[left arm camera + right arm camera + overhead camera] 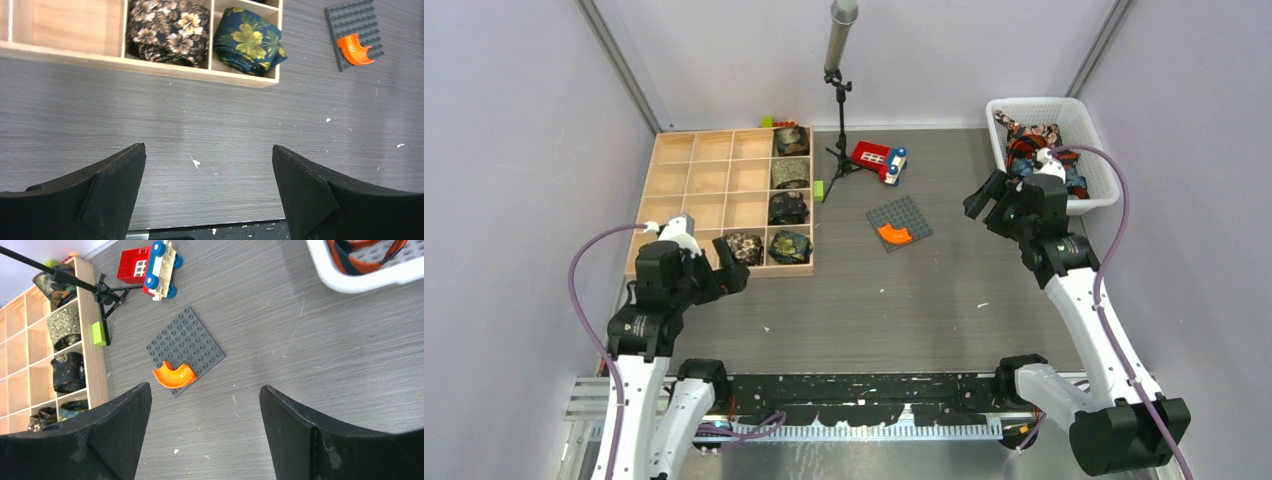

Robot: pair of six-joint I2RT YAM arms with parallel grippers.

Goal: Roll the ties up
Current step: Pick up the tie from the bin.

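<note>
Next, my right gripper swings outward over the white basket and lowers onto the orange-and-black striped tie (1025, 150) (364, 262), since it lies uppermost among the loose ties.
Several rolled ties (789, 208) fill the right column of a wooden compartment box (694, 180), plus one in the front row's neighbouring cell. In the left wrist view a brown floral roll (167, 31) and a navy floral roll (248, 40) sit in the front cells. Loose ties (1034, 150), one orange-and-black striped (367, 252), lie in a white basket (1076, 115) at the back right. My left gripper (729, 272) is open and empty just in front of the box. My right gripper (989, 205) is open and empty beside the basket, above the table.
A red toy car (879, 160) and a black stand (839, 120) with a grey tube are at the back centre. A grey studded plate (912, 212) with an orange piece lies mid-table. A small green block (819, 188) sits by the box. Side walls close in.
</note>
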